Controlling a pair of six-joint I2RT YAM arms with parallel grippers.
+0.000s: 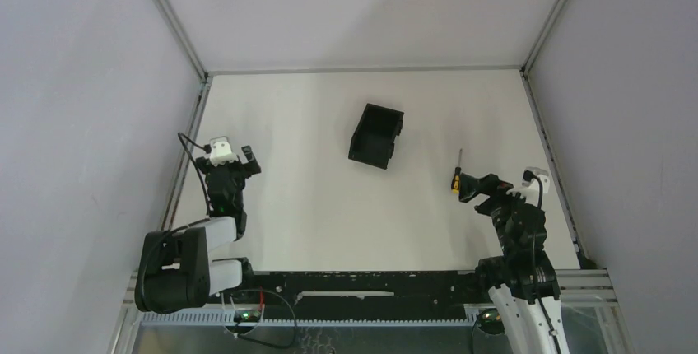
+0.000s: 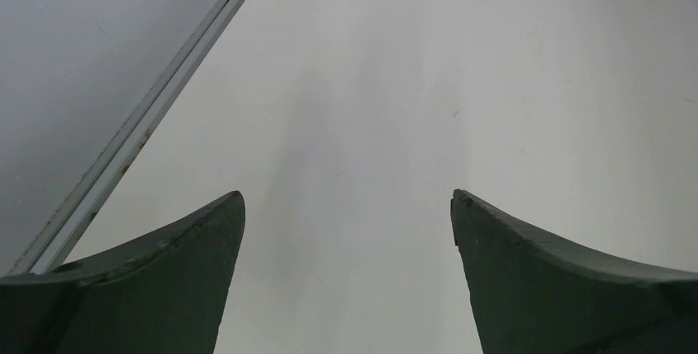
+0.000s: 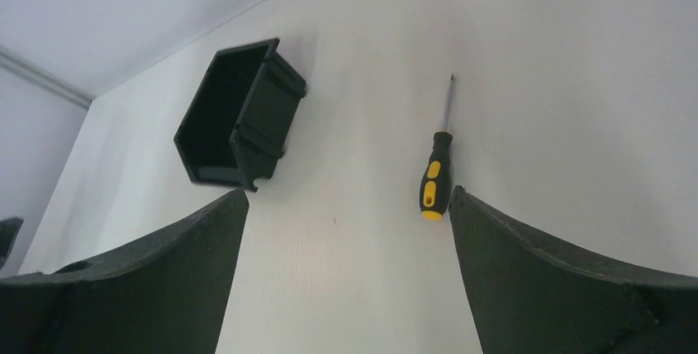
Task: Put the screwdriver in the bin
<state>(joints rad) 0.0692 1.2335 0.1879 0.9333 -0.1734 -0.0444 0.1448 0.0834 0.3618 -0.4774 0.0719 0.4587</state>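
My right gripper swings outward over the screwdriver next, tips down and lowers to close on the handle's shaft end [image 1: 458,172] [image 3: 442,143], as the handle is thicker than the shaft.
The screwdriver [image 1: 456,174], yellow-orange and black handle with a thin dark shaft, lies flat on the white table at the right, shaft pointing away. In the right wrist view the screwdriver [image 3: 434,177] lies just ahead of the right fingertip, handle end nearest. My right gripper [image 1: 480,189] is open and empty, right behind the handle; it also shows in its own wrist view [image 3: 347,192]. The black bin [image 1: 376,136] stands mid-table, left of the screwdriver and farther away, and shows in the right wrist view [image 3: 234,128]. My left gripper [image 1: 233,159] is open and empty at the left, over bare table [image 2: 347,194].
White walls with metal frame rails [image 1: 188,156] close in the table on the left, the back and the right. A rail also runs along the left edge in the left wrist view [image 2: 140,136]. Both arm bases sit at the near edge.
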